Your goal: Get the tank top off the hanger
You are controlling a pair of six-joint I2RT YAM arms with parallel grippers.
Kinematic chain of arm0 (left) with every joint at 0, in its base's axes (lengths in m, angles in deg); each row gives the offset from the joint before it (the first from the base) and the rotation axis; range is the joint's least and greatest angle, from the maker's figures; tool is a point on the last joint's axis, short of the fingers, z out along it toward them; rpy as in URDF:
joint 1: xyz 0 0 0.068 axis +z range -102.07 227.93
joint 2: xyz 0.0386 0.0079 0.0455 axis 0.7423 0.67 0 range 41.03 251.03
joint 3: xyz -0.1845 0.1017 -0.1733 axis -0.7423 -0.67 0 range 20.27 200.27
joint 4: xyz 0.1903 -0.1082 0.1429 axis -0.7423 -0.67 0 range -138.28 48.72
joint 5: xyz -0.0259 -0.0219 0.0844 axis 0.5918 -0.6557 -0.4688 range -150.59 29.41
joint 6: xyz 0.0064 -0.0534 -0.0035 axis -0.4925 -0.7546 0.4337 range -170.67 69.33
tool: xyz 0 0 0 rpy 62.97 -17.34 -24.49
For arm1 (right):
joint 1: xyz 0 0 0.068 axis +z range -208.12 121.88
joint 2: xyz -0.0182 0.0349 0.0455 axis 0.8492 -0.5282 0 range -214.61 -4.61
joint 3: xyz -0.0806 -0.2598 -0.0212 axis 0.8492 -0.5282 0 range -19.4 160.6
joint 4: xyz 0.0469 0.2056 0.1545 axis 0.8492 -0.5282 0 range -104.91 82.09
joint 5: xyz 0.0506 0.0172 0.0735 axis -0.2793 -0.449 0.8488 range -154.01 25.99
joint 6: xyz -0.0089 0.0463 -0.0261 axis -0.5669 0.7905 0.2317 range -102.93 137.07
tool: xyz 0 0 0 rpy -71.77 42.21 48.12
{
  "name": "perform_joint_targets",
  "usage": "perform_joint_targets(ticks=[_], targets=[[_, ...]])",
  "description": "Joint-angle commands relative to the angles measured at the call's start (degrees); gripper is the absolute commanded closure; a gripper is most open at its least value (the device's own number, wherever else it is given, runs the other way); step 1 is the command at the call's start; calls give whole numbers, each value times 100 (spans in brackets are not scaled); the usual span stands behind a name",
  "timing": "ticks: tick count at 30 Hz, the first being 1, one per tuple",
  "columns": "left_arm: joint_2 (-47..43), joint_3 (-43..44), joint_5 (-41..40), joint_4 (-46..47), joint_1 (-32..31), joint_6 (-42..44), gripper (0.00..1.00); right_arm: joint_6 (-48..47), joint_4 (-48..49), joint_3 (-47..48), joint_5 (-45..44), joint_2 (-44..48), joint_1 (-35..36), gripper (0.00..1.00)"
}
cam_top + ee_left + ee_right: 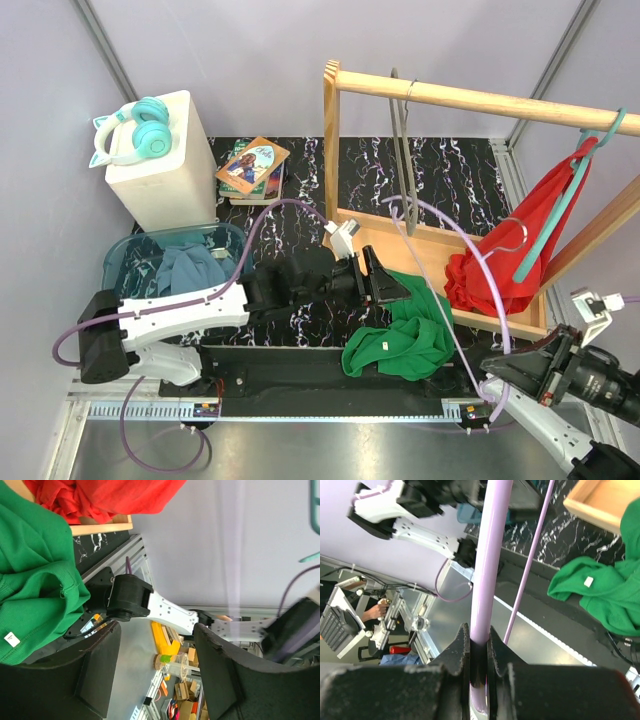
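Observation:
My right gripper is holding the bare lilac hanger and next needs to raise it outward to the rack's empty bar part (500,102), hook it there and release it.
The green tank top (400,345) lies crumpled on the dark table in front of the rack, also seen in the left wrist view (35,580) and the right wrist view (600,595). None of it hangs on the lilac hanger (497,300). My right gripper (487,368) is shut on that hanger's lilac tube (490,555), with its jaws (478,632) pinching it. The hanger arcs up over the tank top. My left gripper (398,285) hovers open just left of the tank top, nothing between its fingers (157,627).
A wooden rack (450,95) stands at the back right with a red garment (510,260) on a teal hanger (560,205) and a bare grey hanger (400,130). A clear bin of clothes (180,265), a white box with headphones (160,160) and books (252,168) are on the left.

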Motion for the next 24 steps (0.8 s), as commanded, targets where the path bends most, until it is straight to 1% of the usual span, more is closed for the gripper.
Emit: perform_joint_targets(ticks=[1, 4, 10, 24], targets=[[187, 249, -51, 411, -46, -39, 37, -162, -1209, 670, -287, -410, -50, 100], [249, 310, -42, 402, -46, -66, 37, -83, -1217, 873, -436, -683, -33, 100], [336, 381, -42, 393, -46, -118, 37, -4, -1218, 1382, -1156, -1192, -59, 100], [670, 706, 160, 209, -38, -75, 37, 40, -1200, 2630, -1956, -2194, -331, 100]])
